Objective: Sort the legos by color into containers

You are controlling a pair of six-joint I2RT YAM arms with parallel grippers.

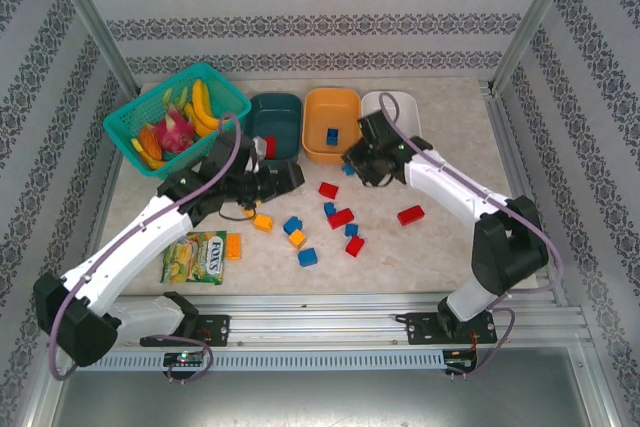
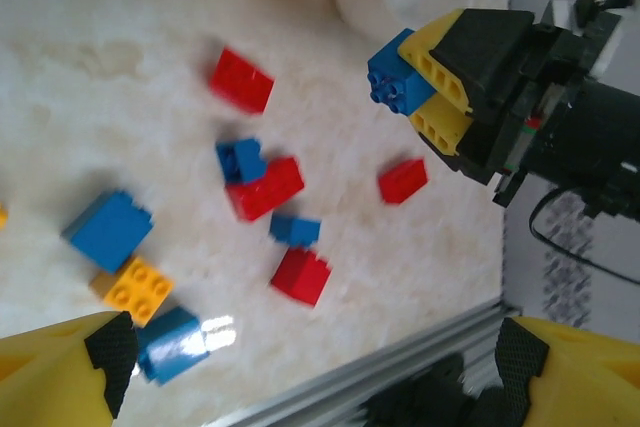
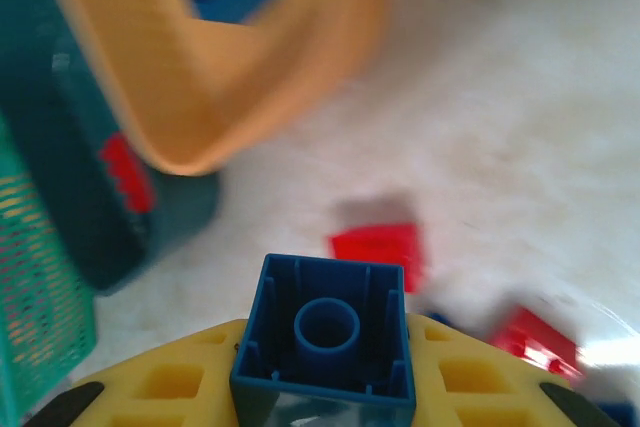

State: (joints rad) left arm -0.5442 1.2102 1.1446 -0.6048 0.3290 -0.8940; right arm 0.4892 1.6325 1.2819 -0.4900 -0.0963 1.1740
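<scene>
My right gripper needs to go outward over the near end of the orange container (image 1: 332, 119) (image 3: 222, 92), which holds a blue lego, and let go of the matching lego.
My right gripper (image 1: 352, 161) is shut on a blue lego (image 3: 325, 332), held well above the table in front of the orange container (image 1: 332, 119). A blue lego (image 1: 331, 135) lies in that orange container, and the dark teal container (image 1: 275, 119) holds a red lego (image 1: 270, 145). The white container (image 1: 398, 104) is partly hidden behind the right arm. My left gripper (image 1: 292, 177) hovers open over the table in front of the teal container. Several loose red, blue and orange legos lie between the arms, among them a red one (image 2: 300, 275) and an orange one (image 2: 138, 289).
A green mesh basket (image 1: 150, 107) with toy fruit stands at the back left. A green snack packet (image 1: 194, 257) lies near the front left, with an orange lego (image 1: 232, 245) beside it. A metal rail (image 1: 330, 307) runs along the table's near edge.
</scene>
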